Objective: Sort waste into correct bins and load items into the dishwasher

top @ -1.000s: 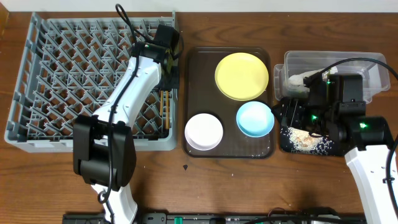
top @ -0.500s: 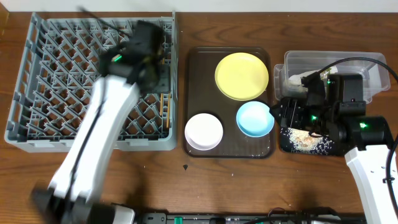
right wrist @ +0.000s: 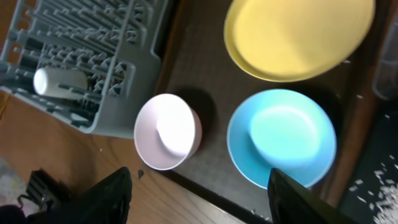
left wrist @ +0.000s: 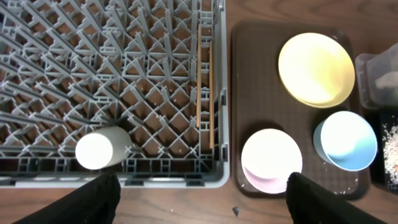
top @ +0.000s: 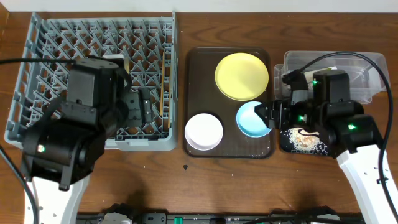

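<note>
The left gripper will next swing across the tray, go past the white bowl and come down onto the light blue bowl's rim facing the rack, which stands free.
The grey dishwasher rack [top: 37, 81] fills the left. Two wooden chopsticks [top: 165, 74] lie along its right side, and a small white cup [left wrist: 99, 148] lies on its side near the front wall. My left gripper [top: 144, 104] hangs high over the rack's front right part, open and empty. A yellow plate [top: 242, 76], white bowl [top: 203, 131] and light blue bowl [top: 252, 119] sit on the brown serving tray [top: 196, 74]. My right gripper [top: 273, 116] hovers at the blue bowl's right edge, open, holding nothing. Rice scraps [top: 305, 138] lie in the black tray [top: 283, 146]; the clear tub [top: 364, 65] is behind it.
The right arm's body covers most of the black tray and the clear tub's front. A small dark speck [top: 185, 167] lies on the bare wooden table in front of the serving tray. The rack's front wall [left wrist: 155, 180] stands just beyond my left fingers.
The left gripper opened and pulled back from the rack's right edge toward the front, leaving the chopsticks lying in the rack. The right gripper shifted left from the black tray toward the blue bowl.
</note>
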Robot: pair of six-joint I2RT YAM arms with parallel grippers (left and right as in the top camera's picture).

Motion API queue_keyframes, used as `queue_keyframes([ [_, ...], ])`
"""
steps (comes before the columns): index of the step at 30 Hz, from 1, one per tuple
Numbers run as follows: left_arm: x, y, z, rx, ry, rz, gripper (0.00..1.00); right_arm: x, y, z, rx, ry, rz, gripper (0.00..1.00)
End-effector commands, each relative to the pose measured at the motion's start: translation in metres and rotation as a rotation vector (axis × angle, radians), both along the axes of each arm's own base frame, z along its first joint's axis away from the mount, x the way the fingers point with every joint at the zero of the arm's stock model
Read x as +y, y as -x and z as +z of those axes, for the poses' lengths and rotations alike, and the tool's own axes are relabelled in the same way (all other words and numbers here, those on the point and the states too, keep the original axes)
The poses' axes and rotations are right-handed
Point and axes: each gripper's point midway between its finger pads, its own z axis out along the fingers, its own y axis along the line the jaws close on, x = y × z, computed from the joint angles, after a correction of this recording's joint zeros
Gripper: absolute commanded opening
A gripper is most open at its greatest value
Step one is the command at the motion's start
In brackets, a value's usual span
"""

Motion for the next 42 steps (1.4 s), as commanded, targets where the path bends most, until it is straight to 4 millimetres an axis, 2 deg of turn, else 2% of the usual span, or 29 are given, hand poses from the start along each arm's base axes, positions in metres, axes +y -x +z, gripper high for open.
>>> queue_keyframes([
  [1,0.002,0.006,0.006,-0.019,-0.003,-0.005,0.9,0.011,0.002,0.006,-0.033,-0.002,0.05,0.7],
  [7,0.002,0.006,0.006,-0.018,-0.003,-0.005,0.91,0.005,0.002,-0.011,0.015,0.107,-0.04,0.61],
  [13,0.002,0.006,0.006,-0.018,-0.002,-0.004,0.91,0.024,0.006,-0.04,0.052,0.237,0.017,0.66],
  [15,0.002,0.005,0.006,-0.019,0.0,-0.004,0.91,0.028,0.007,-0.043,0.055,0.24,0.031,0.68],
  [18,-0.015,0.003,0.006,-0.017,0.059,-0.077,0.92,0.026,0.003,-0.037,0.047,0.217,-0.003,0.7],
  [21,-0.049,0.0,-0.001,0.032,0.148,-0.219,0.89,0.016,-0.003,-0.021,0.014,0.18,-0.064,0.7],
  [23,-0.074,-0.007,-0.018,0.103,0.157,-0.308,0.82,-0.003,-0.006,0.0,-0.024,0.136,-0.155,0.7],
  [26,-0.103,-0.016,-0.045,0.187,0.114,-0.402,0.81,-0.034,-0.008,0.025,-0.071,0.077,-0.298,0.7],
  [29,-0.138,-0.029,-0.082,0.272,0.07,-0.481,0.81,-0.081,-0.001,0.053,-0.136,0.032,-0.477,0.7],
  [32,-0.162,-0.044,-0.113,0.318,0.037,-0.506,0.8,-0.123,0.012,0.064,-0.175,0.055,-0.632,0.71],
  [33,-0.175,-0.052,-0.133,0.354,0.04,-0.496,0.79,-0.15,0.022,0.067,-0.184,0.093,-0.74,0.71],
  [35,-0.187,-0.059,-0.157,0.398,0.036,-0.486,0.76,-0.183,0.034,0.067,-0.188,0.156,-0.875,0.74],
  [38,-0.202,-0.065,-0.19,0.453,0.029,-0.471,0.7,-0.196,0.04,0.065,-0.176,0.176,-0.933,0.81],
  [39,-0.208,-0.067,-0.201,0.469,0.028,-0.467,0.69,-0.197,0.041,0.064,-0.172,0.176,-0.936,0.86],
  [40,-0.213,-0.068,-0.212,0.481,0.023,-0.471,0.67,-0.197,0.04,0.063,-0.168,0.178,-0.935,0.99],
  [41,-0.224,-0.069,-0.23,0.499,0.012,-0.487,0.66,-0.197,0.04,0.062,-0.161,0.179,-0.934,0.99],
  [42,-0.229,-0.069,-0.239,0.507,0.005,-0.497,0.65,-0.197,0.039,0.061,-0.156,0.181,-0.934,0.99],
])
